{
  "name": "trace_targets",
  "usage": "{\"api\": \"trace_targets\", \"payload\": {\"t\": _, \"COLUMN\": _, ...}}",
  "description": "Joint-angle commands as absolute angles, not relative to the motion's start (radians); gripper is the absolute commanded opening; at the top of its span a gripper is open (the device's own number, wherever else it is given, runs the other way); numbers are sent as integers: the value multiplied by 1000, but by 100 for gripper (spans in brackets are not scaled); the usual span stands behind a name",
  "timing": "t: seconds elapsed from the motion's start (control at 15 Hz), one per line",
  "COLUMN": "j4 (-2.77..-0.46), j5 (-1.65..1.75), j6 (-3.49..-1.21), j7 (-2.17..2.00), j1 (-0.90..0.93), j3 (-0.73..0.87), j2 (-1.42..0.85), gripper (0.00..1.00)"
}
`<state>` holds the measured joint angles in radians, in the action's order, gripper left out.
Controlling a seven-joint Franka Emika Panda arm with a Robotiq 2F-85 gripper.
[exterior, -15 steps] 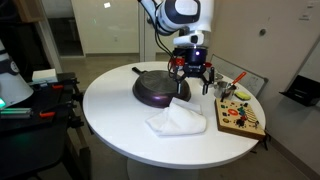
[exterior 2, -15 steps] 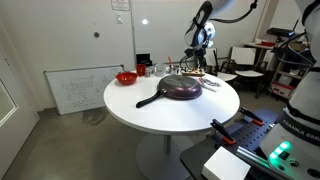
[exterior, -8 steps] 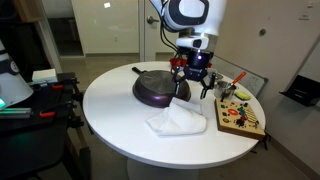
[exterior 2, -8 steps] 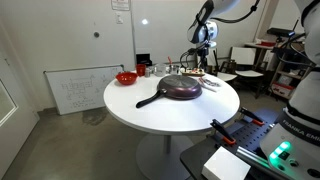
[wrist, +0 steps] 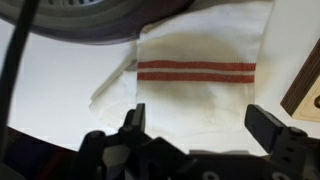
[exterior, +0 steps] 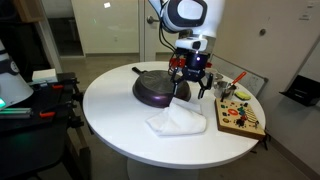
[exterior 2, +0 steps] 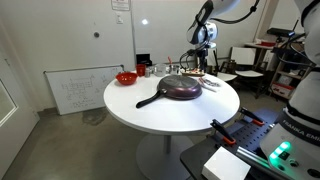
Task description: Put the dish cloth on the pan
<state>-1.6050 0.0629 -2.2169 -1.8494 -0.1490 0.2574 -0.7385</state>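
The cloth is below the robot's open fingers, so the gripper will next move down, slightly toward the pan (exterior: pixel 157 87), to the red-striped part of the cloth near the pan's rim.
A white dish cloth (exterior: pixel 177 121) with red stripes lies folded on the round white table (exterior: pixel 110 105), just in front of the dark pan (exterior: pixel 157 87). My gripper (exterior: pixel 191 88) hangs open above the table between the pan and the cloth, not touching either. In the wrist view the cloth (wrist: pixel 198 75) lies straight below the open gripper (wrist: pixel 198 125), with the pan's rim (wrist: pixel 80 20) along the top edge. The pan (exterior 2: pixel 180 88) also shows in an exterior view, with its handle pointing off to one side; the cloth is visible beside it.
A wooden board (exterior: pixel 239 115) with small coloured pieces lies next to the cloth at the table's edge. A red bowl (exterior 2: pixel 126 77) and small items stand at the table's far side. Equipment with a green light (exterior: pixel 12 95) stands beside the table.
The gripper has come down slightly toward the table beside the pan. The cloth and pan have not moved.
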Motion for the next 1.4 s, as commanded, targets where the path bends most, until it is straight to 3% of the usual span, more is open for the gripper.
{"api": "trace_targets", "payload": {"t": 0.0, "j4": -1633, "j5": 41, "j6": -2213, "j7": -1792, "j1": -146, "j3": 243, "j2": -728, "gripper": 100}}
{"api": "trace_targets", "payload": {"t": 1.07, "j4": -1625, "j5": 55, "j6": -2216, "j7": -1803, "j1": -134, "j3": 267, "j2": -832, "gripper": 100}}
{"api": "trace_targets", "payload": {"t": 1.13, "j4": -1623, "j5": 61, "j6": -2223, "j7": -1811, "j1": -128, "j3": 272, "j2": -841, "gripper": 75}}
{"api": "trace_targets", "payload": {"t": 1.27, "j4": -1616, "j5": 60, "j6": -2220, "j7": -1812, "j1": -128, "j3": 274, "j2": -851, "gripper": 67}}
{"api": "trace_targets", "payload": {"t": 1.33, "j4": -1612, "j5": 61, "j6": -2217, "j7": -1812, "j1": -127, "j3": 275, "j2": -855, "gripper": 57}}
